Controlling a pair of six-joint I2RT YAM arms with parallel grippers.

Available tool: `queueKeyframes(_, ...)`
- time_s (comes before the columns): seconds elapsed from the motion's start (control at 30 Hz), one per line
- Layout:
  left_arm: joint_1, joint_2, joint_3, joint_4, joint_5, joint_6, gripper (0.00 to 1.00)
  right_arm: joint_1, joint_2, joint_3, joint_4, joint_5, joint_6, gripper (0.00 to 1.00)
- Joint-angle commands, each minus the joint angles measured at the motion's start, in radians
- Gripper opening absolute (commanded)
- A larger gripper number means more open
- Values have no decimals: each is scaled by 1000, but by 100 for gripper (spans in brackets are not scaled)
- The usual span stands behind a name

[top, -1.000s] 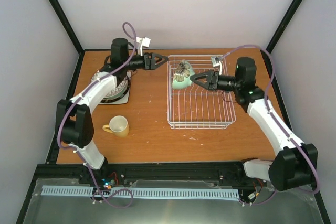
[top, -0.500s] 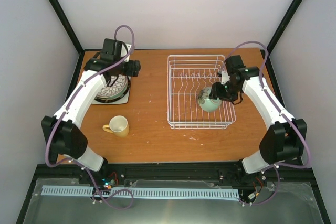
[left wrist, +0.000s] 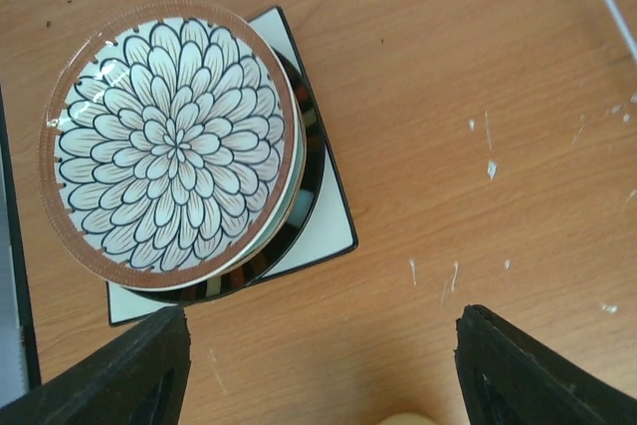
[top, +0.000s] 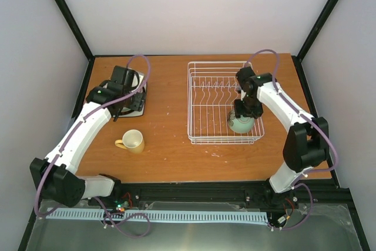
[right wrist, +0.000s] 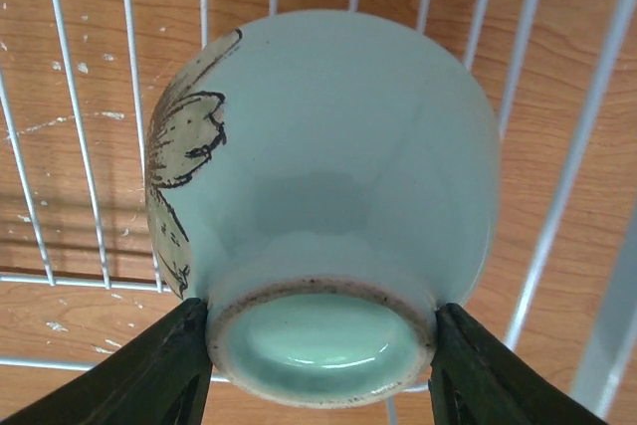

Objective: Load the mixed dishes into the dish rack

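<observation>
My right gripper should lower the upside-down bowl next until the bowl's rim rests on the wires of the rack's near corner point(top: 240, 135) below. Then it should let go of the bowl's foot ring.
In the right wrist view, my right gripper point(right wrist: 320, 355) is shut on the foot ring of the pale mint-green bowl point(right wrist: 328, 166). I hold it upside down over the wires of the dish rack point(right wrist: 557, 176). From above, the bowl point(top: 241, 124) sits low in the front right corner of the dish rack point(top: 189, 110), under the right gripper point(top: 242, 113). My left gripper point(left wrist: 318, 375) is open and empty over bare table beside the plate stack. That stack is a flower-patterned brown-rimmed plate point(left wrist: 174, 141) on a dark plate point(left wrist: 304, 196) on the white square plate point(left wrist: 333, 231). The yellow mug point(top: 132, 141) stands alone at the front left.
Upright prongs line the back half of the rack point(top: 214, 89). The left arm hides most of the plate stack point(top: 140, 103) in the top view. Black frame rails run along the table's left edge point(top: 82, 95) and near edge.
The right arm carried the bowl from the rack's back left to its front right corner and turned it base-up. The left arm drew back from the far edge to over the plate stack.
</observation>
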Motion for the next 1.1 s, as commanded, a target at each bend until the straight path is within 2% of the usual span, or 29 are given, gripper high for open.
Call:
queueKeyframes(0.0,-20,-50,-40,-22,-48,59,75,35,36,-19,34,50,23,3)
queueKeyframes(0.27,-21,-123,-162,-45,-23,113,76,51,97,-49,89,28,11,3)
queueKeyframes(0.43,-21,-144,-184,-93,-84,114,76,51,116,-69,107,25,12,3)
queueKeyframes(0.47,-20,-150,-193,-99,-89,119,76,51,117,-69,108,24,14,7)
queueKeyframes(0.5,-21,-158,-201,-105,-94,123,76,51,116,-69,108,24,15,17)
queueKeyframes(0.53,-20,-165,-209,-111,-100,124,76,51,111,-69,110,25,17,30)
queueKeyframes(0.63,-21,-187,-222,-140,-113,128,76,51,89,-68,121,27,19,61)
queueKeyframes(0.77,-21,-225,-227,-186,-90,139,76,51,55,-53,138,6,14,82)
queueKeyframes(0.93,-21,-321,-216,-188,11,209,76,51,43,-30,128,8,5,87)
queueKeyframes(1.07,-21,-385,-197,-213,66,255,74,50,5,-13,115,18,2,88)
